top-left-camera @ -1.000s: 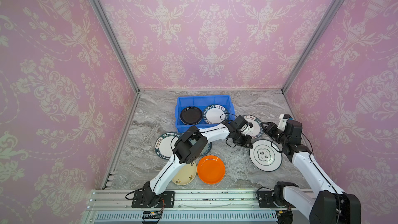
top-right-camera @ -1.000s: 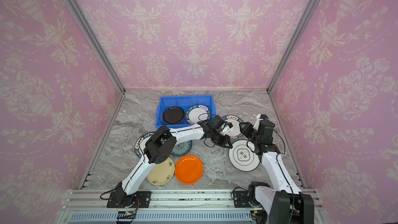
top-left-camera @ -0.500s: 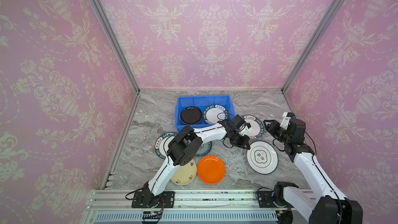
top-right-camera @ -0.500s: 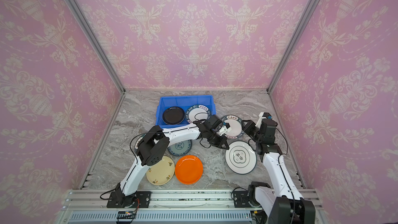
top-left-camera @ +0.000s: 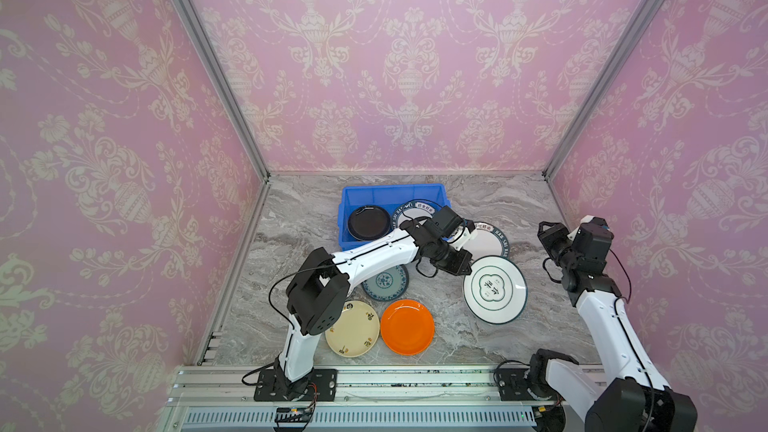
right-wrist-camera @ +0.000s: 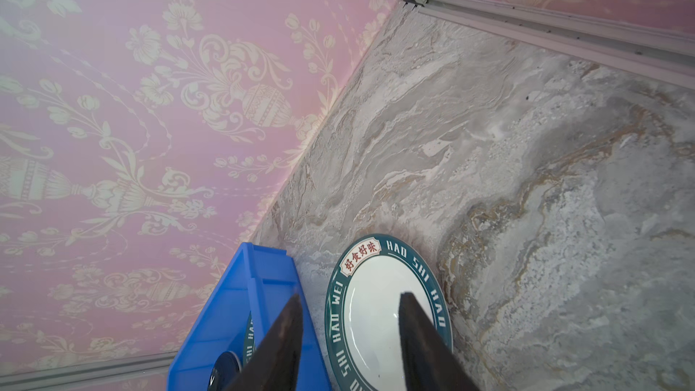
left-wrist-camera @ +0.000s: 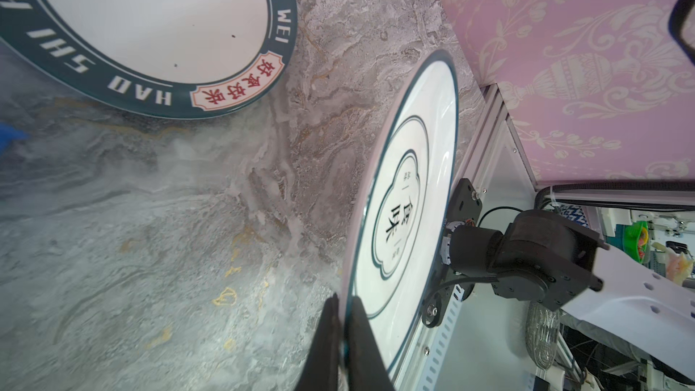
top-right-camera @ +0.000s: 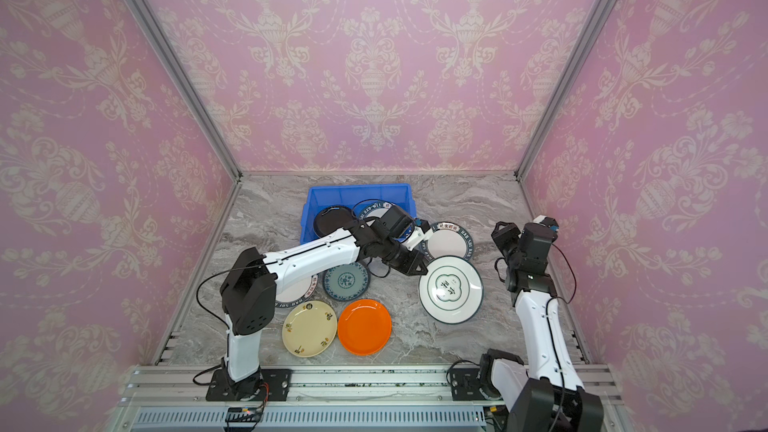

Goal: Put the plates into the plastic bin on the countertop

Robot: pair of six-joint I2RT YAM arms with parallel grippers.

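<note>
The lettered-rim plate lies flat, face up, inside the bin, so my left gripper will next swing outward over the bin (top-left-camera: pixel 395 193), then go down and release the white black-ringed plate onto it.
My left gripper (top-left-camera: pixel 465 268) (left-wrist-camera: pixel 343 297) is shut on the rim of the white black-ringed plate (top-left-camera: pixel 495 288) (top-right-camera: pixel 451 288) (left-wrist-camera: pixel 406 197), which tilts over the countertop (top-left-camera: pixel 453 326). The blue plastic bin (top-left-camera: pixel 395 193) (right-wrist-camera: pixel 263 268) holds a black plate (top-left-camera: pixel 368 222) and a lettered-rim plate (top-left-camera: pixel 415 209). A second lettered-rim plate (top-left-camera: pixel 490 238) (right-wrist-camera: pixel 376 314) lies just right of the bin. My right gripper (top-left-camera: pixel 546 232) (right-wrist-camera: pixel 349 295) hangs open and empty at the right, pointing at that plate.
Teal patterned plate (top-left-camera: pixel 384 282), cream plate (top-left-camera: pixel 352 328) and orange plate (top-left-camera: pixel 407 327) lie at the front of the countertop. Another lettered-rim plate (top-right-camera: pixel 295 295) shows under the left arm. Pink walls enclose three sides; a metal rail (top-left-camera: pixel 374 380) runs along the front.
The left gripper has carried the ringed plate a little to the left and toward the bin. The right gripper has stayed open and moved away to the right from the lettered plate.
</note>
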